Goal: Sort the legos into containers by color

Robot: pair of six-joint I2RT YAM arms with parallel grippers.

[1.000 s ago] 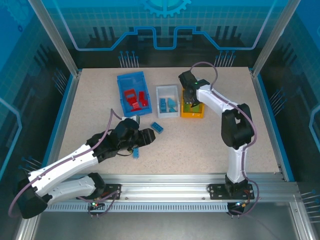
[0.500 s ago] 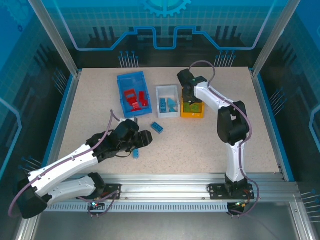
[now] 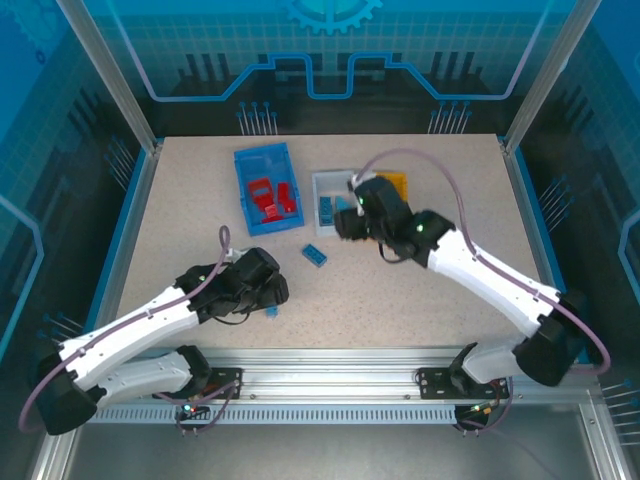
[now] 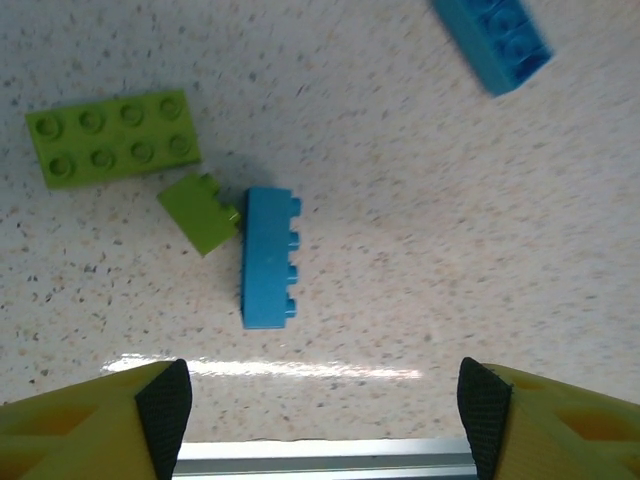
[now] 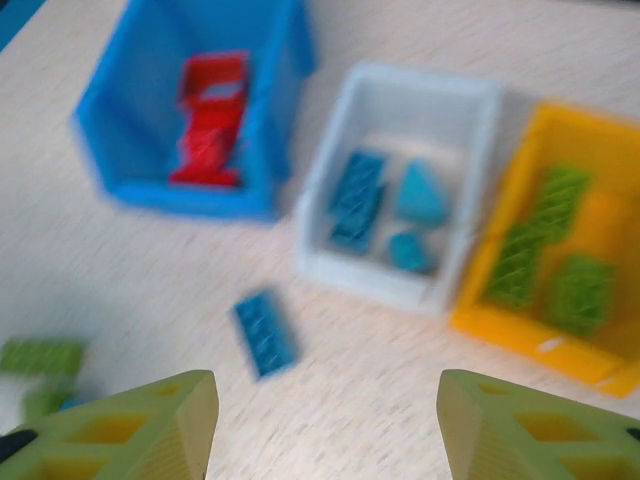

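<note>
The left gripper needs to bring its open fingers down to the blue lego below and straddle its near end, as that end is clear of the small green lego.
The top view shows the blue bin holding red legos, with the white bin and orange-yellow bin partly behind my right arm. My right gripper hovers open by the white bin's near end; its blurred view shows the blue bin, white bin with blue legos, orange-yellow bin with green legos, and a loose blue lego. My left gripper is open above a blue lego, a small green one and a green 2x4.
Another loose blue lego lies beyond the left gripper, the same one seen mid-table. The aluminium rail of the table's near edge runs just below my left fingers. Glass walls enclose the table.
My right arm has swung off the orange-yellow bin, left and toward the near side, with its gripper empty. My left gripper has drawn back slightly toward the near edge.
</note>
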